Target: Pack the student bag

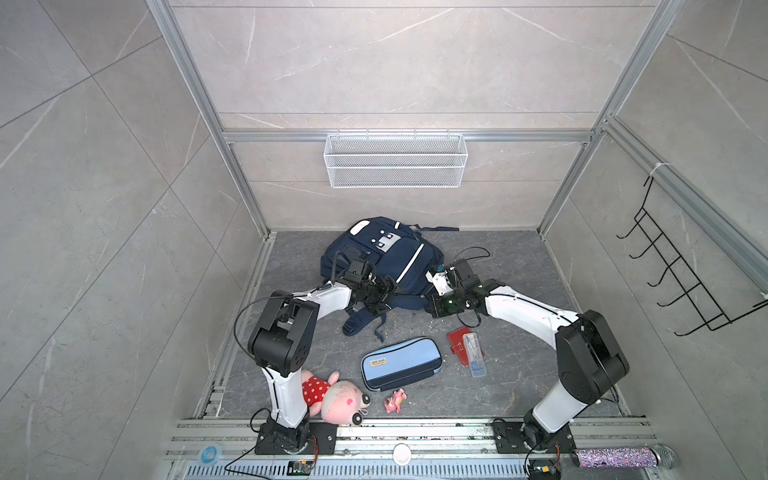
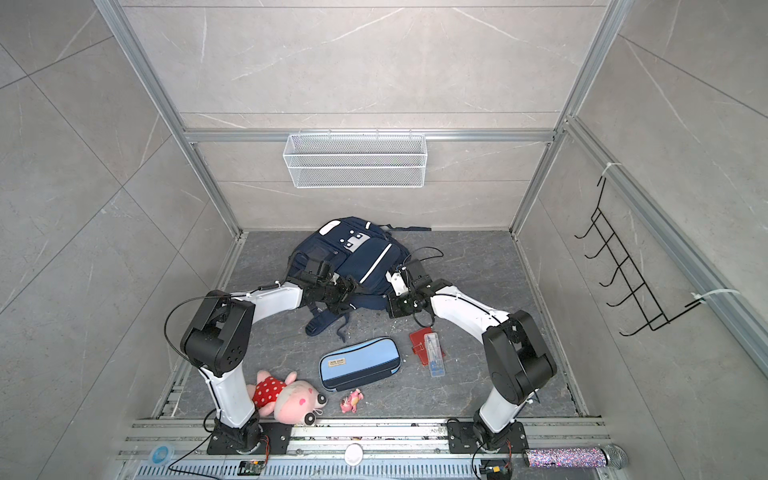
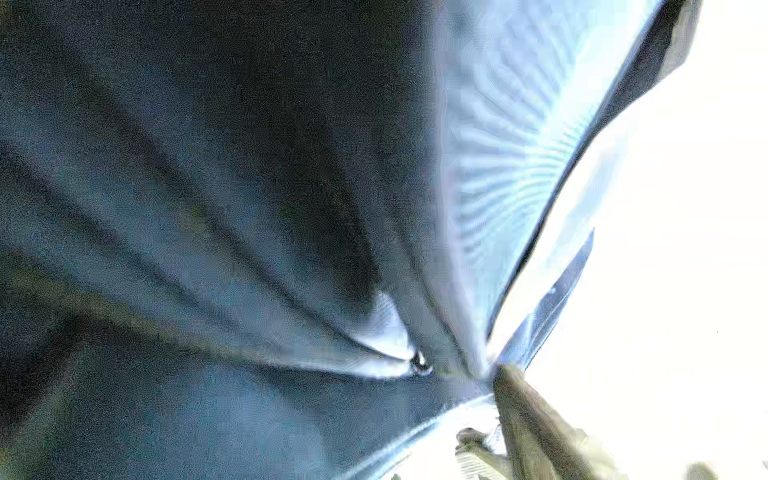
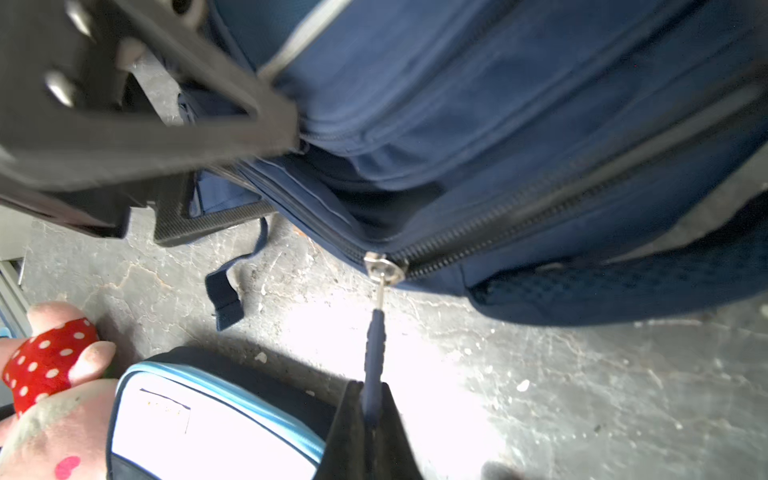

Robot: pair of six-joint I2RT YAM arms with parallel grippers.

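Note:
The zip is only partly open, so my right gripper needs to pull away from my left gripper next, but the blue zip pull [image 4: 375, 345] will slip out from between its closed fingers.
The navy student bag [image 1: 399, 257] [image 2: 365, 257] lies flat at the back of the floor, its near zip partly open [image 4: 374, 199]. My right gripper [image 4: 372, 388] [image 1: 429, 306] is shut on the blue zip pull [image 4: 375, 345], which hangs from the silver slider [image 4: 384, 268] at the bag's near edge. My left gripper [image 1: 384, 297] [image 2: 345, 295] is at the opening with its jaws spread apart; one finger [image 4: 249, 112] rests on the upper flap. Navy fabric [image 3: 208, 208] fills the left wrist view, with one finger [image 3: 536, 432] showing.
In front of the bag lie a light-blue pencil case [image 1: 401, 363], a red holder [image 1: 459, 338] under a clear box [image 1: 474, 353], a pink plush toy [image 1: 332, 395] and a small pink figure [image 1: 395, 401]. A wire basket [image 1: 395, 160] hangs on the back wall.

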